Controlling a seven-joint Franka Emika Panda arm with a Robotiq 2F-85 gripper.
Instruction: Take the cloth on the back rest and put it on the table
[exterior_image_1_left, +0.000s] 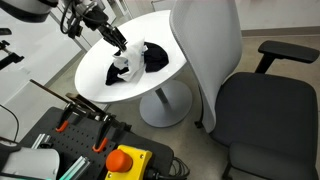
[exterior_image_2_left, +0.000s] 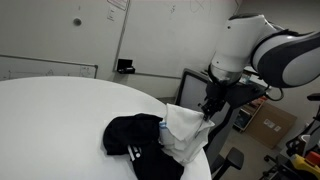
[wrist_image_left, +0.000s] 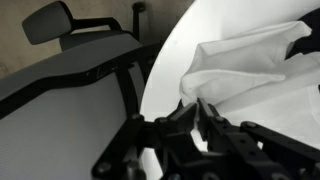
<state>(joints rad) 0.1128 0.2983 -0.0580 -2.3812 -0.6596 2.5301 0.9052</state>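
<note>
The white cloth (exterior_image_1_left: 124, 66) is already lying on top of the table. Next I will lower the raised corner a little, open my gripper to release it, then lift away from the cloth.
A white cloth (exterior_image_1_left: 124, 66) lies crumpled on the round white table (exterior_image_1_left: 98, 88), next to a black cloth (exterior_image_1_left: 152, 58). Both cloths show in both exterior views, white (exterior_image_2_left: 186, 132) and black (exterior_image_2_left: 135, 140). My gripper (exterior_image_1_left: 119, 41) is above the table's edge (exterior_image_2_left: 207, 108), its fingers shut on a raised corner of the white cloth. In the wrist view the fingertips (wrist_image_left: 197, 101) pinch the edge of the white cloth (wrist_image_left: 250, 65), which spreads over the table (wrist_image_left: 175, 45). The chair's white back rest (exterior_image_1_left: 205, 50) is bare.
An office chair with a grey seat (exterior_image_1_left: 265, 110) and black armrests (wrist_image_left: 50, 20) stands close against the table. A control box with an orange button (exterior_image_1_left: 125, 160) and tools sits in the foreground. A whiteboard wall (exterior_image_2_left: 160, 35) is behind the table.
</note>
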